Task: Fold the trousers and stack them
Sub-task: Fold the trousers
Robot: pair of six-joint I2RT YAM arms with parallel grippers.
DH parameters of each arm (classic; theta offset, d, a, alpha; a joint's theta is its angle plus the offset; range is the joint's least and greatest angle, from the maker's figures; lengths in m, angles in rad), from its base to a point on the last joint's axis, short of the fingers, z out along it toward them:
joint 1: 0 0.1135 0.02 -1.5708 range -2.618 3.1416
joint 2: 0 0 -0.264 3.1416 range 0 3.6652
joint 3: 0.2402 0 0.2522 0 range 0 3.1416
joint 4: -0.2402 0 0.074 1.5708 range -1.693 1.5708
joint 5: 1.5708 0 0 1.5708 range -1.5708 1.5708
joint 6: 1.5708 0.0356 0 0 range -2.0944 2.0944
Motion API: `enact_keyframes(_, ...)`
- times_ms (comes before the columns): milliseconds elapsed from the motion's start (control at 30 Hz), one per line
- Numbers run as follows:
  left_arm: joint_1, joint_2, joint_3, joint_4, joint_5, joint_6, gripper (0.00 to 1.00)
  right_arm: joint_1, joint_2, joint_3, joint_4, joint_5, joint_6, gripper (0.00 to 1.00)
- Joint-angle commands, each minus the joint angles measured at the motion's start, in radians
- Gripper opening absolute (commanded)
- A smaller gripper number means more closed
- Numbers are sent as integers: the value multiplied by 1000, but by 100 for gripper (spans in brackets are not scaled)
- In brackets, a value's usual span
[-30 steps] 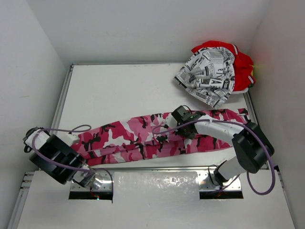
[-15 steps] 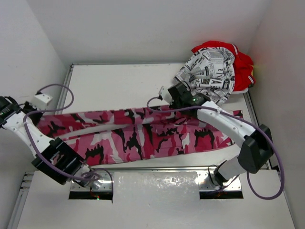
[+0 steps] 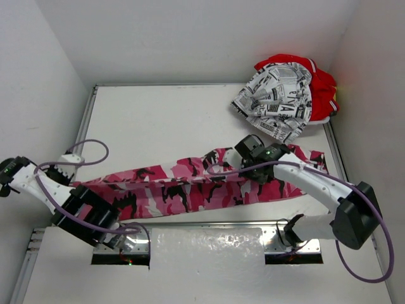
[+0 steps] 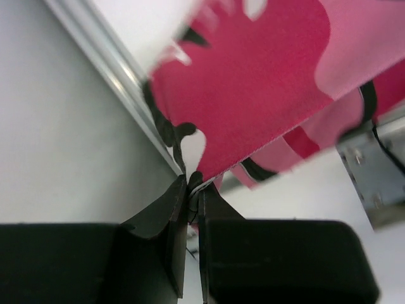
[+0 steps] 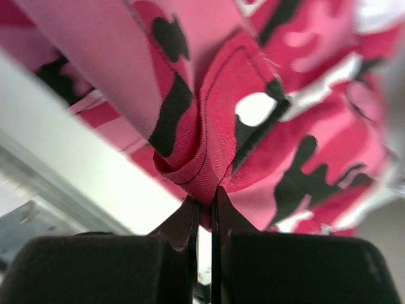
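Observation:
My left gripper will next move back and down to the cloth piece's near edge and let go, because the near piece of the trousers lies uncovered below their tight held edge.
The camouflage trousers lie stretched in a long band across the near part of the table. My left gripper is shut on their left end, right at the table's left edge. In the left wrist view the cloth is pinched at my fingertips. My right gripper is shut on a bunched fold near the right part of the band, and this fold shows in the right wrist view above the closed tips. The newsprint trousers lie crumpled on the red trousers at the far right corner.
A metal rail runs along the table's left edge, also in the left wrist view. White walls stand close on both sides. A shiny plate lies between the arm bases. Purple cables loop from both arms.
Both grippers have moved up with the camouflage trousers. The left one also went further left, the right one went mostly straight up. The band is narrower.

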Motion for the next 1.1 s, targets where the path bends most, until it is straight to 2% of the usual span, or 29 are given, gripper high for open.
enact_keyframes(0,58,-35,-21,-31,-112,219,0,-4,-25,-55,-114,-81,-31,0)
enact_keyframes(167,59,-55,-164,-22,-192,331,0,-2,4,-106,-22,-164,-14,1)
enact_keyframes(333,65,-68,-259,10,-295,397,0,8,37,-128,4,-141,-33,1)
enact_keyframes(500,84,-62,-254,55,-363,439,0,10,21,-149,7,-147,-49,1)
enact_keyframes(533,84,-63,-270,53,-376,465,0,10,21,-154,16,-151,-46,4)
enact_keyframes(567,84,-65,-287,61,-411,477,8,11,24,-160,22,-160,-43,16)
enact_keyframes(600,84,-68,-306,76,-439,486,16,13,27,-161,28,-164,-39,21)
enact_keyframes(633,82,-69,-354,98,-465,492,34,14,30,-163,41,-168,-33,30)
enact_keyframes(733,85,-68,-409,190,-574,480,51,14,23,-132,48,-197,-5,63)
enact_keyframes(800,87,-49,-388,215,-581,457,52,7,-25,-96,67,-208,15,70)
enact_keyframes(833,90,-39,-326,201,-562,433,54,-16,-46,-83,74,-214,21,72)
enact_keyframes(900,90,16,-232,111,-455,393,54,-73,-118,-33,123,-274,88,77)
enact_keyframes(933,90,67,-122,25,-353,349,54,-167,-141,-16,146,-350,125,83)
enact_keyframes(1000,90,118,36,-49,-242,251,55,-301,-195,7,227,-453,275,87)
enact_keyframes(1033,87,142,73,-74,-190,189,55,-435,-203,6,246,-488,333,88)
enact_keyframes(1067,82,170,98,-75,-103,137,55,-496,-201,7,254,-512,387,81)
